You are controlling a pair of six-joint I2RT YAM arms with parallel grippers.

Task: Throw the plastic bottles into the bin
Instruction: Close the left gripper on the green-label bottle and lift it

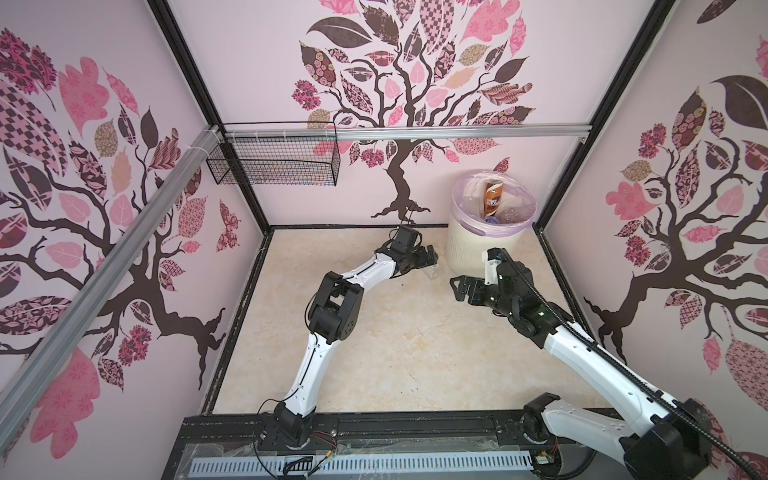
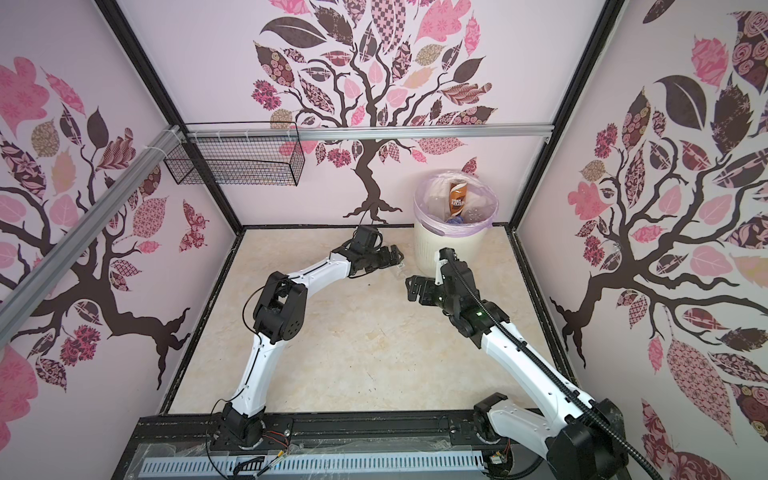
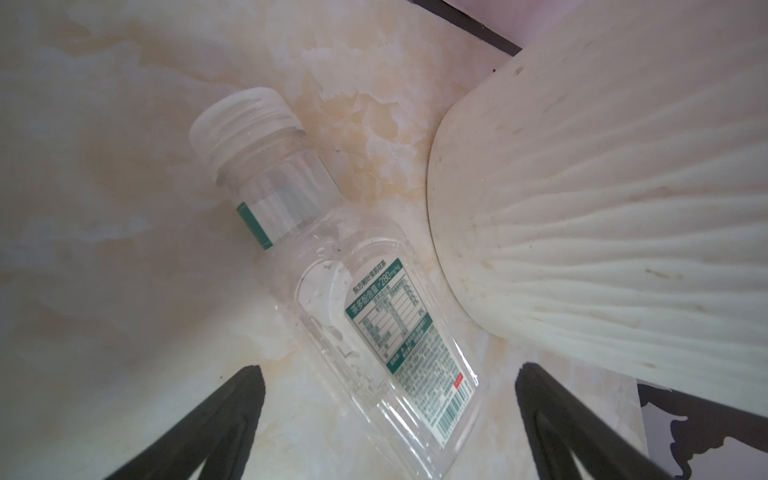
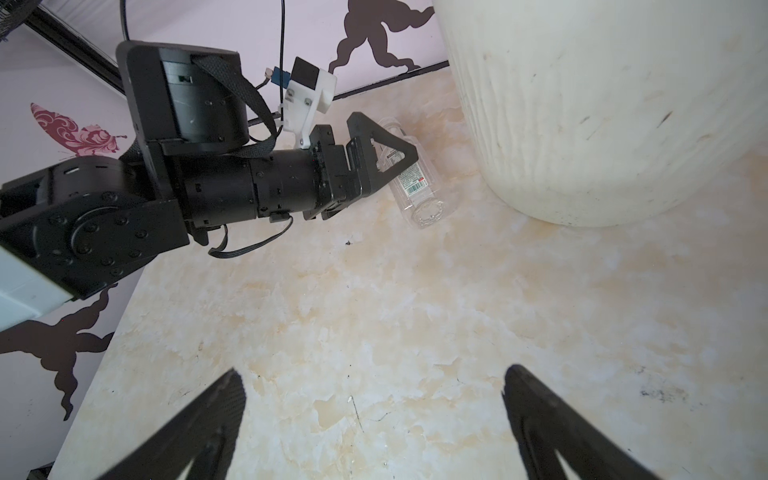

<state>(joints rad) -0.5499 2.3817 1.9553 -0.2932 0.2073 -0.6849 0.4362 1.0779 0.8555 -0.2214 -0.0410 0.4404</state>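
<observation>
My left gripper will turn and go down with its fingers on either side of the bottle's lower body [image 1: 433, 270] [image 3: 416, 388], which lies below it, because the bottle slants across the gap between my fingers.
A clear plastic bottle [image 3: 353, 291] with a white cap and a green-and-white label lies on its side on the marbled floor, close beside the foot of the bin [image 3: 602, 208]. My left gripper [image 3: 388, 370] is open, one finger on each side of the bottle's base end, with no contact visible. In both top views this gripper [image 1: 430, 257] [image 2: 392, 255] is low, just left of the cream ribbed bin [image 1: 482, 253] [image 2: 440, 253]. Inside the bin's lilac bag are other bottles, one with a brown label [image 1: 492, 199]. My right gripper [image 1: 457, 289] [image 4: 374, 374] hangs open over bare floor, holding nothing.
A black wire mesh basket [image 1: 274, 162] hangs from the aluminium rail [image 1: 415, 134] at the back left. Patterned walls close in the floor on three sides. The two arms' heads are close together in front of the bin.
</observation>
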